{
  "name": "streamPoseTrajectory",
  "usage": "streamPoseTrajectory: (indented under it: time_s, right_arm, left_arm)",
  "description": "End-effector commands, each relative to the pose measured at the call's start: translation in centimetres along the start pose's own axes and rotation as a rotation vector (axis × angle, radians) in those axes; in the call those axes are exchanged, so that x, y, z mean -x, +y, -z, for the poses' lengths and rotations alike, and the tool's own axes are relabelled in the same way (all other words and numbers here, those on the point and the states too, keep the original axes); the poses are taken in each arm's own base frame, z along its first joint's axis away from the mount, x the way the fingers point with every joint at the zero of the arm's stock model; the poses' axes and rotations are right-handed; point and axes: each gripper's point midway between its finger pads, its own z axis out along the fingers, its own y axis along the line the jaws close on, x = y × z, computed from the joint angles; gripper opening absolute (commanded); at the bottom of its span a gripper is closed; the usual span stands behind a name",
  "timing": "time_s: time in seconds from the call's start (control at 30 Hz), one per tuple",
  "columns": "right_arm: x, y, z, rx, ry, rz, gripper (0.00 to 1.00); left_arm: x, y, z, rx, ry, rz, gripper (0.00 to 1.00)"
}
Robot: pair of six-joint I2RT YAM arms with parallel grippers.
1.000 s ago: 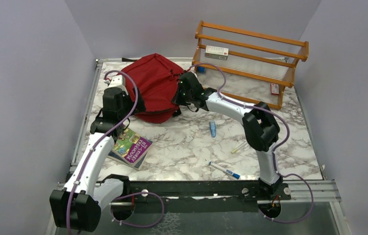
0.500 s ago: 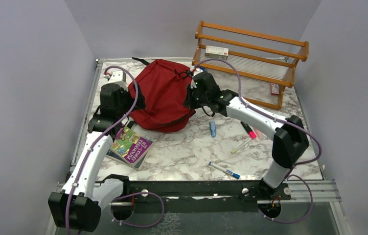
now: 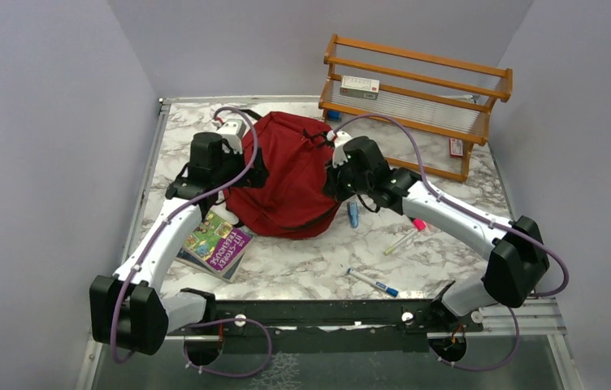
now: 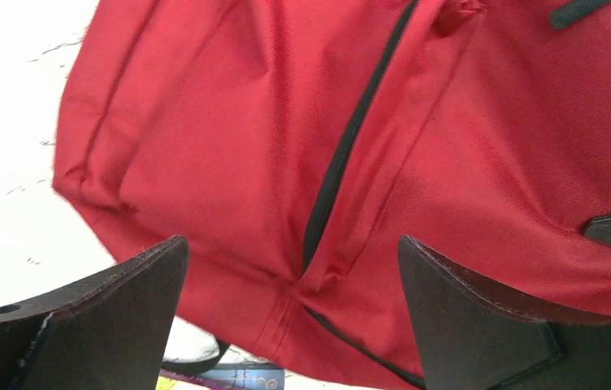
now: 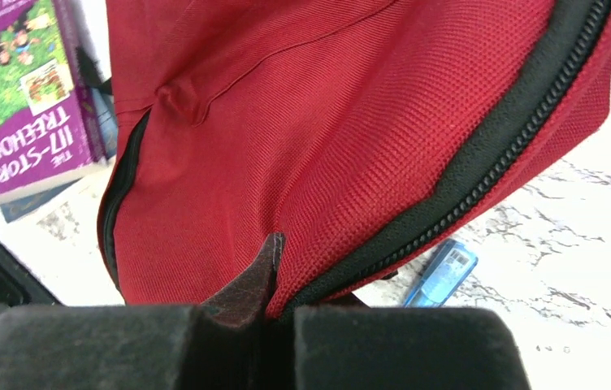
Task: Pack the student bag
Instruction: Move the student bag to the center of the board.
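Note:
Bare tabletop lies between the bag (image 3: 290, 175) and my base. I should pull my right gripper back with the red fold, dragging the bag nearer, then release the fabric.
The student bag (image 3: 290, 175), a dark-red backpack with black zippers, lies at the table's back middle. My right gripper (image 3: 337, 177) is at its right edge. In the right wrist view it (image 5: 274, 276) is shut on a fold of red fabric beside the black zipper (image 5: 481, 171). My left gripper (image 3: 247, 166) is at the bag's left edge. In the left wrist view it (image 4: 294, 284) is open, with the bag (image 4: 286, 146) and its zipper seam just beyond the spread fingers (image 4: 107, 309). The bag's inside is hidden.
A purple book (image 3: 217, 244) lies near the bag's front left and shows in the right wrist view (image 5: 18, 97). A small blue item (image 3: 353, 214), a pink highlighter (image 3: 416, 223), a pale pen (image 3: 398, 242) and a blue-capped pen (image 3: 374, 283) lie to the right. A wooden rack (image 3: 416, 97) stands back right.
Both arms have moved right, and the bag has shifted with them from the back left toward the table's middle. The right arm's elbow has swung out to the right.

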Motion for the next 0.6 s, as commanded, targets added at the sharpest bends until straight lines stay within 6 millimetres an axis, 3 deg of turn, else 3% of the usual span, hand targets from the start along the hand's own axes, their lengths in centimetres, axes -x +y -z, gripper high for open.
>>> streamPoseTrajectory:
  time_s: [0.0,0.2,0.57]
  right_arm:
    - [3.4,3.1,2.4,0.171,-0.15,0.075,0.01]
    - [3.2,4.1,3.7,0.229,-0.187,0.043,0.01]
    - [1.0,5.3,3.8,0.315,-0.196,-0.094,0.01]
  left_arm:
    - [2.9,-3.6,-0.8,-0.106,-0.064,-0.11,0.99]
    - [1.6,-5.2,-2.7,-0.138,-0.024,-0.143,0.99]
    - [-1.1,-3.7,-6.3,-0.06,0.086,-0.13,0.95]
